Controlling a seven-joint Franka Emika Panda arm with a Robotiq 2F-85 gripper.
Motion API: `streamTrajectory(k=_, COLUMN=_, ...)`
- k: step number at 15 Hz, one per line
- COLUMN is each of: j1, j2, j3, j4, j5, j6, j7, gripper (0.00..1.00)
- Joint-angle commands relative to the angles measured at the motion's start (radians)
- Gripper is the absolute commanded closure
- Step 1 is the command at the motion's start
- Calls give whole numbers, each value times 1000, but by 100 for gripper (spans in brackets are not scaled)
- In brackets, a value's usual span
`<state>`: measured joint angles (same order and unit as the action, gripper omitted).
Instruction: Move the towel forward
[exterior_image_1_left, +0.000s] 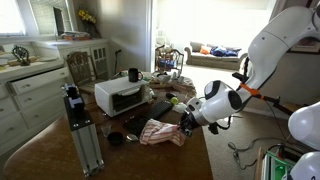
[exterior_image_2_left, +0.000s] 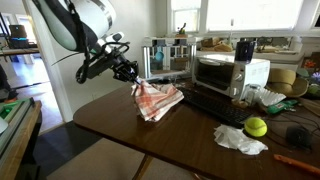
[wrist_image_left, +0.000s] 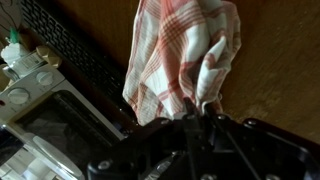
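My gripper moves back and down onto the bare near side of the table and releases next, since the towel's edge still hangs lifted off the wood.
The towel (exterior_image_1_left: 162, 131) is a rumpled red-and-white checked cloth on the brown wooden table (exterior_image_1_left: 150, 160), in front of the white toaster oven (exterior_image_1_left: 120, 95). It also shows in an exterior view (exterior_image_2_left: 158, 100) and in the wrist view (wrist_image_left: 185, 55). My gripper (exterior_image_1_left: 186, 121) is shut on one edge of the towel and holds that edge lifted off the table, while the rest of the cloth hangs down and drags on the wood (exterior_image_2_left: 134, 82). In the wrist view my fingers (wrist_image_left: 200, 112) pinch the cloth's near edge.
A black keyboard (exterior_image_2_left: 215, 104) lies in front of the toaster oven (exterior_image_2_left: 230, 72). A yellow-green ball (exterior_image_2_left: 256, 127) and crumpled white paper (exterior_image_2_left: 240, 140) lie on the table. A black mug (exterior_image_1_left: 133, 74) and a metal stand (exterior_image_1_left: 80, 125) are close by.
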<state>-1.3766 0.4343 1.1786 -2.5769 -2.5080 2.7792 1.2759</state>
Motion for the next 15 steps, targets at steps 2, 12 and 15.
streamTrajectory(k=2, j1=-274, j2=203, j3=97, j4=-117, j5=0, j6=-52, j7=-313, gripper=98)
streamTrajectory(k=12, j1=-428, j2=359, j3=-122, j4=-173, j5=0, j6=-8, j7=-739, gripper=57)
streamTrajectory(k=15, j1=-428, j2=371, j3=-161, j4=-171, j5=8, j6=4, j7=-751, gripper=36)
